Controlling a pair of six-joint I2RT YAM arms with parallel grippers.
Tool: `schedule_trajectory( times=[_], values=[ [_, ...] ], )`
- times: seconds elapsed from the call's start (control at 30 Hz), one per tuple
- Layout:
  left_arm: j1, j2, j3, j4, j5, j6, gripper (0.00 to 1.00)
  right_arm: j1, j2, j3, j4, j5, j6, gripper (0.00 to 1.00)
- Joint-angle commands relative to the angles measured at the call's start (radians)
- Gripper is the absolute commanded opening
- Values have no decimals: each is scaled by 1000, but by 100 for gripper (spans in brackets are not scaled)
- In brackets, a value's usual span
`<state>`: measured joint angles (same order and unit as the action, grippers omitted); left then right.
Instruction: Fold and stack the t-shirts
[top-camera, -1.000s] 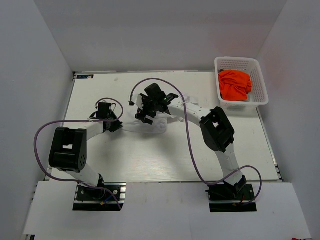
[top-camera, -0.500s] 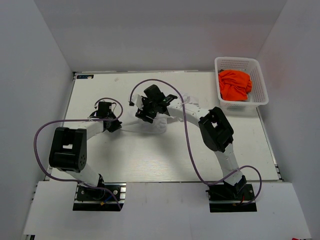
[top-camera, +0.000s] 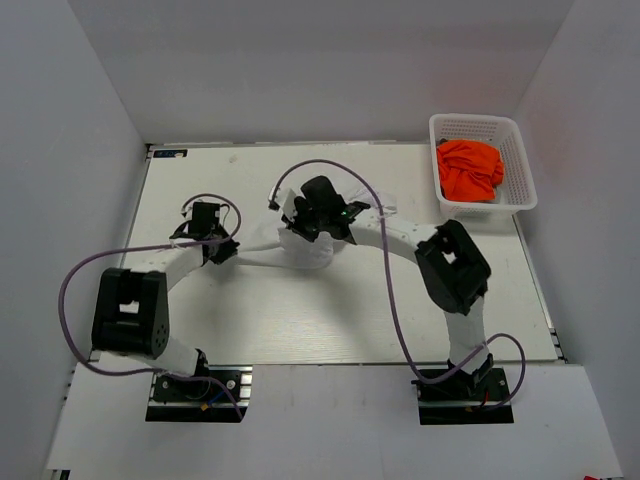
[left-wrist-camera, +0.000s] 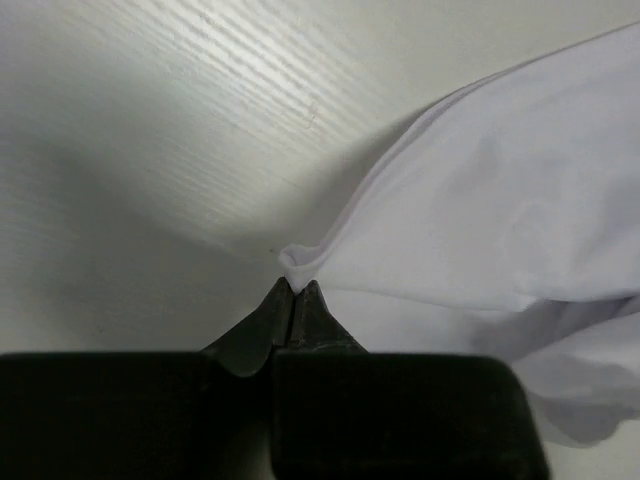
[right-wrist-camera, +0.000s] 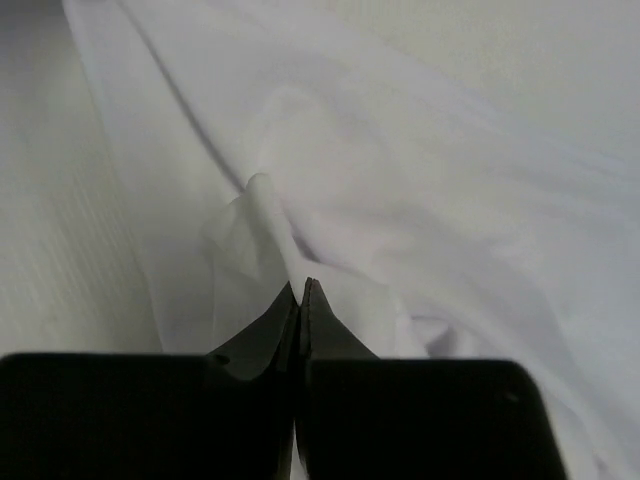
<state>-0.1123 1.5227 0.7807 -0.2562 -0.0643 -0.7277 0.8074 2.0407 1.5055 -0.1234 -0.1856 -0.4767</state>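
Note:
My left gripper lifts the pinched corner next and carries it slightly outward, high above the tabletop. It then releases the corner in the air, spreading the crumpled white t-shirt.
The white t-shirt (top-camera: 306, 256) lies crumpled at the middle of the table, pulled into a strip between my two grippers. My left gripper (top-camera: 228, 252) is at its left end. In the left wrist view that gripper (left-wrist-camera: 295, 287) is shut on a pinched corner of the white cloth (left-wrist-camera: 500, 200). My right gripper (top-camera: 298, 232) is over the shirt's upper middle. In the right wrist view it (right-wrist-camera: 300, 288) is shut on a raised fold of the white cloth (right-wrist-camera: 400, 180). The orange t-shirt (top-camera: 468, 168) sits bunched in the basket.
A white plastic mesh basket (top-camera: 524, 160) stands at the table's back right corner. Purple cables (top-camera: 380, 280) loop from both arms over the table. Grey walls enclose the table on the left, back and right.
My right gripper has gone from open to shut on a fold of the white shirt, and its arm has shifted a little right. The left gripper kept its grip; the cloth between them is drawn out.

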Motion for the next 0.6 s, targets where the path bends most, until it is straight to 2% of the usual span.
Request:
schedule_trajectory(
  times=[0.0,0.03,0.07,0.13,0.17,0.27,0.4,0.57],
  values=[
    [0,-156,5,11,-83,-45,0,-10,-219,-81,302,90,166,0],
    [0,-189,-4,21,-92,-45,0,-17,-265,-102,329,124,182,0],
    [0,-223,-4,32,-107,-55,0,-20,-281,-141,355,278,206,0],
    [0,-316,-18,44,-127,-55,0,-33,-362,-204,427,369,280,0],
    [0,-344,-18,44,-127,-55,0,-39,-396,-212,435,503,292,0],
    [0,-433,15,-6,-173,-55,0,-74,-492,-275,479,687,369,0],
    [0,-519,106,-44,-229,-36,0,-132,-615,-309,487,805,366,0],
    [0,-605,236,-69,-229,-7,0,-159,-773,-256,418,825,308,0]
  ],
)
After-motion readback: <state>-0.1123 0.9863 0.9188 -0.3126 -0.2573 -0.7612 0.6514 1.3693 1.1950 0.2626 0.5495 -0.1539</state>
